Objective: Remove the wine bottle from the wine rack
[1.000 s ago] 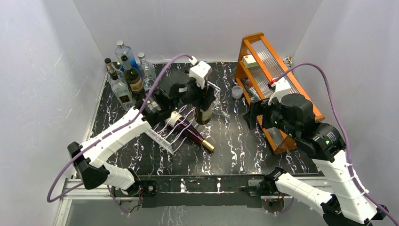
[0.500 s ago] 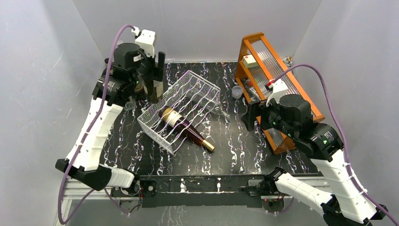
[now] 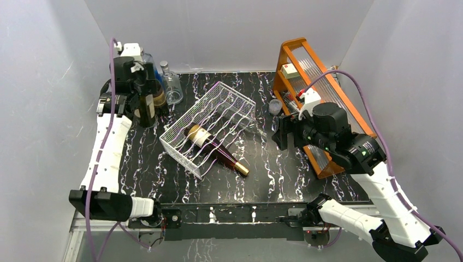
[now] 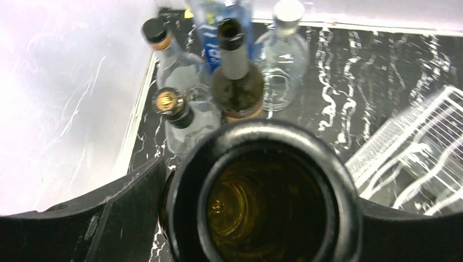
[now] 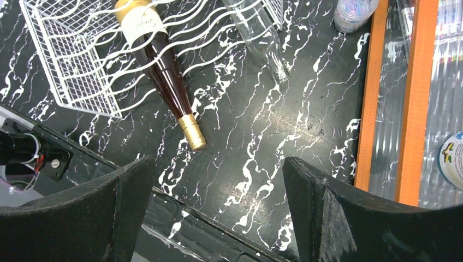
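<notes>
I should move my left gripper back and down, toward the side, onto bare table (image 3: 138, 124) (image 4: 160, 161) beside the clear bottle, as other bottles crowd the table's far corner.
The white wire wine rack (image 3: 213, 123) lies mid-table, also in the right wrist view (image 5: 71, 65). A dark red wine bottle with a gold cap (image 3: 217, 151) lies in it, neck poking out toward the near side (image 5: 166, 82). A clear glass bottle (image 3: 250, 127) lies at the rack's right end. My left gripper (image 3: 143, 94) is shut on a dark wine bottle (image 3: 146, 113), upright at the far left beside other bottles; its open mouth (image 4: 262, 202) fills the left wrist view. My right gripper (image 3: 284, 134) is open and empty, right of the rack (image 5: 218, 202).
Several bottles stand in the far left corner, among them a clear one (image 3: 170, 86) and an olive one (image 4: 237, 90). The orange wooden frame with ribbed panels (image 3: 284, 82) stands at the right. A small cup (image 3: 274, 106) sits beside it.
My left arm has swung from over the rack to the far left corner, carrying the dark bottle with it. My right gripper has shifted slightly left.
</notes>
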Controlling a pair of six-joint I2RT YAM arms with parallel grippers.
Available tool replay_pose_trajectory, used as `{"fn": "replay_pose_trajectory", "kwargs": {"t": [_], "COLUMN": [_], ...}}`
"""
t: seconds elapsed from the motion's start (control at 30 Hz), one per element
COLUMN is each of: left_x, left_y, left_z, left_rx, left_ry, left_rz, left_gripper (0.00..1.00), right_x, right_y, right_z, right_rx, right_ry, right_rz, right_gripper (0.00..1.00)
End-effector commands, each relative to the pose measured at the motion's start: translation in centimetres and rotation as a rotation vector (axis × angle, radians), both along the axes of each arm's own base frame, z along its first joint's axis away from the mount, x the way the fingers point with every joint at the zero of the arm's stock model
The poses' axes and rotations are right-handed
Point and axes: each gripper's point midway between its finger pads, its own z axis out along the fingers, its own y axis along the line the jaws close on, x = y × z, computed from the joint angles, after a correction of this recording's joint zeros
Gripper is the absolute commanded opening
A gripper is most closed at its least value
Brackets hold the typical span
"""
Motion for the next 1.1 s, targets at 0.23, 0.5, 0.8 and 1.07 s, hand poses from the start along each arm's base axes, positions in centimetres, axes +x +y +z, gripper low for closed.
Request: {"fn": "replay_pose_trajectory", "kwargs": {"t": [0.23, 0.5, 0.8, 1.07], "left_x": [-1.6, -1.2, 0.2, -0.3], "left_y": [8.2, 11.3, 12.6, 12.9], "left_z": [0.1, -2.9, -5.7, -8.0], "left_rx": [-0.164, -0.138, -0.143, -0.118], "left_ry": [-0.228, -0.315, -0.341, -0.339], "left_rz": [0.281, 0.373, 0.385, 0.393], "left_gripper": [0.00, 0.00, 0.00, 0.00], "right_x": [0.7, 1.0, 1.4, 1.7], "right_y": [2.1, 4.0, 5.1, 5.9], "right_z": [0.6, 0.3, 0.0, -0.5], "right_rx": [0.058, 0.095, 0.118, 0.132], "right_ry": [-0.020, 0.026, 0.065, 0.095], "right_rz": [0.060, 0.104, 0.115, 0.119], "right_gripper": [0.98, 0.98, 0.98, 0.98]}}
